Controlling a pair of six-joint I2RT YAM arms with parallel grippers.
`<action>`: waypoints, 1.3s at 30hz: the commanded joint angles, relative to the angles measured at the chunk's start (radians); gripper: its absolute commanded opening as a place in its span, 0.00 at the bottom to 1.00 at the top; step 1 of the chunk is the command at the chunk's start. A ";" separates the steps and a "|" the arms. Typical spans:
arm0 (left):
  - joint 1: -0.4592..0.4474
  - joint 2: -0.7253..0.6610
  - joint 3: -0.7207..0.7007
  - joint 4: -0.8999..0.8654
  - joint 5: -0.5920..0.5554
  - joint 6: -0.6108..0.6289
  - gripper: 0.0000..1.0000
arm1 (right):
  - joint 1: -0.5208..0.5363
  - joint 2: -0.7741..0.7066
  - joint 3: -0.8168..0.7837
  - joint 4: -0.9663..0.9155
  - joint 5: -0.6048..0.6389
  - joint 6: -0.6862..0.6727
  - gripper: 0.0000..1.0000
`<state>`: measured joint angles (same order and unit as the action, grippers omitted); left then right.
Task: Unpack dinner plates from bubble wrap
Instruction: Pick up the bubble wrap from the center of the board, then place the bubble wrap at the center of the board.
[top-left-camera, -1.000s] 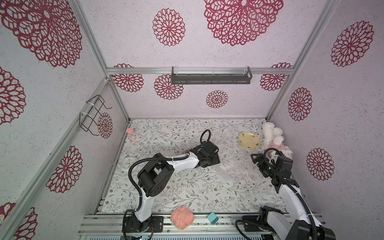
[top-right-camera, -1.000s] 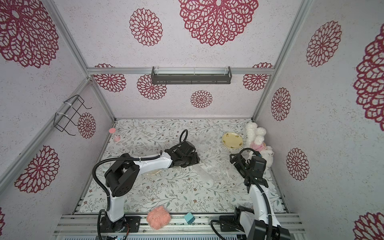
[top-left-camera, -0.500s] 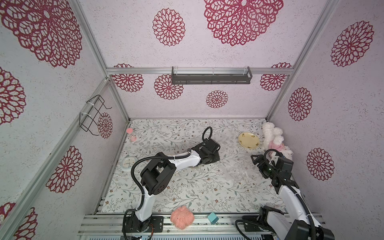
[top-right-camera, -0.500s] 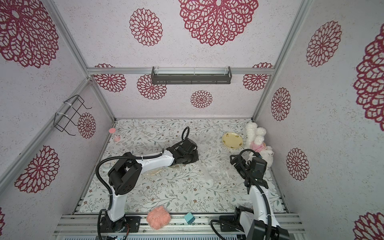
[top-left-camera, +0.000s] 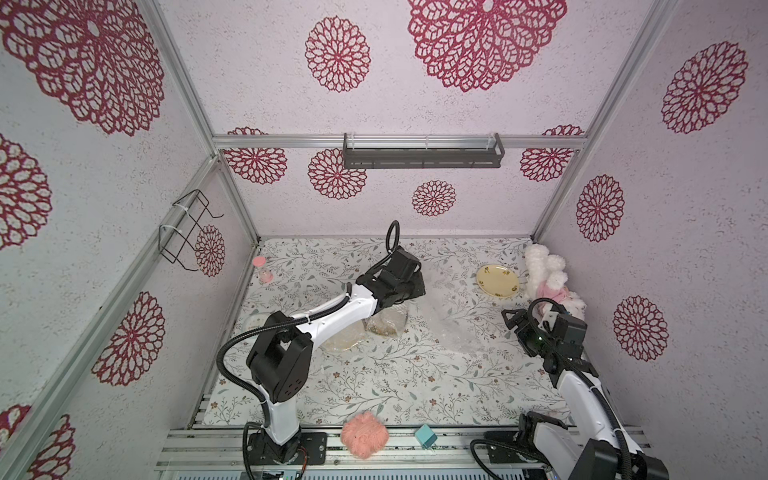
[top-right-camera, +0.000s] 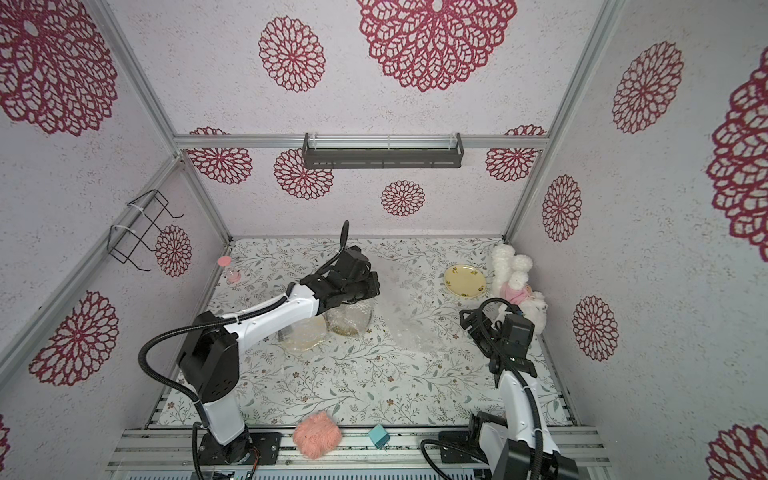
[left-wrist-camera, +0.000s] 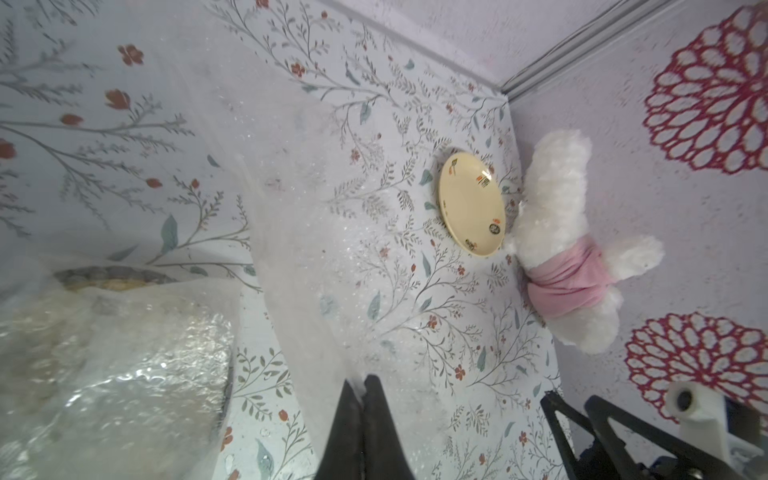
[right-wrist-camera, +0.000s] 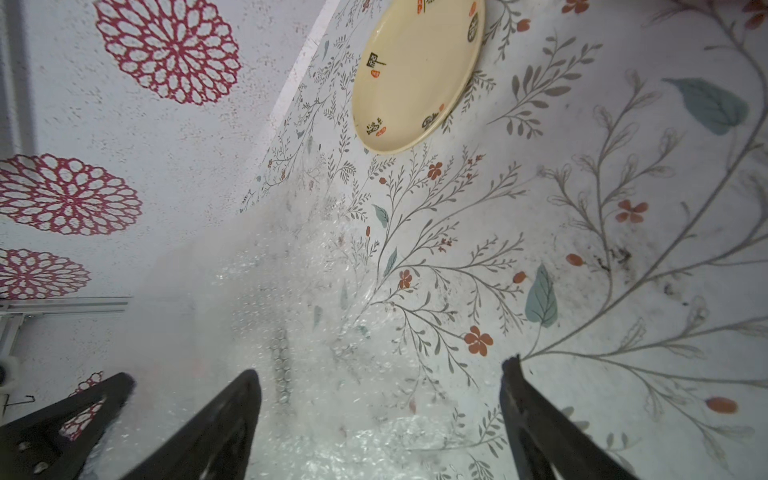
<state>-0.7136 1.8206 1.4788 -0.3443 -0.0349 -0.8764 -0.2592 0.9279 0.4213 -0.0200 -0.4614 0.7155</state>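
Observation:
The sheet covers the middle of the table, so my left gripper will next move past the wrapped plates toward the table by the pink hourglass and let go of the sheet's edge.
One cream dinner plate (top-left-camera: 498, 281) (top-right-camera: 464, 281) (left-wrist-camera: 471, 203) (right-wrist-camera: 415, 70) lies bare at the back right. Two more dinner plates (top-left-camera: 386, 322) (top-left-camera: 343, 336) (top-right-camera: 348, 320) sit under crinkled film beneath my left forearm. A loose sheet of bubble wrap (top-left-camera: 444, 316) (top-right-camera: 409, 324) (left-wrist-camera: 291, 257) (right-wrist-camera: 299, 311) spreads over the table's middle. My left gripper (top-left-camera: 409, 286) (top-right-camera: 372, 286) (left-wrist-camera: 360, 380) is shut on that sheet's edge, just behind the wrapped plates. My right gripper (top-left-camera: 515, 330) (top-right-camera: 471, 328) (right-wrist-camera: 380, 370) hangs open at the sheet's right side with nothing between its fingers.
A white plush toy (top-left-camera: 544, 278) with pink cloth leans on the right wall beside the bare plate. A pink hourglass (top-left-camera: 262, 270) stands back left. A pink fluffy ball (top-left-camera: 365, 434) and a teal cube (top-left-camera: 426, 436) lie on the front rail.
My left gripper has closed on the bubble wrap's edge and risen well above the table. The right arm has stayed still.

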 joint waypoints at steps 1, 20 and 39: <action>0.028 -0.050 -0.004 -0.051 -0.019 0.047 0.00 | -0.005 -0.011 0.030 0.017 -0.014 -0.017 0.91; 0.309 -0.287 -0.169 -0.138 -0.217 0.085 0.00 | -0.005 -0.008 0.031 0.023 -0.021 -0.023 0.90; 0.462 -0.497 -0.552 -0.045 -0.386 -0.121 0.00 | -0.005 0.019 0.027 0.031 -0.034 -0.043 0.90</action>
<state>-0.2764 1.3407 0.9375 -0.4431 -0.3992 -0.9806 -0.2592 0.9493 0.4213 -0.0193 -0.4770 0.6979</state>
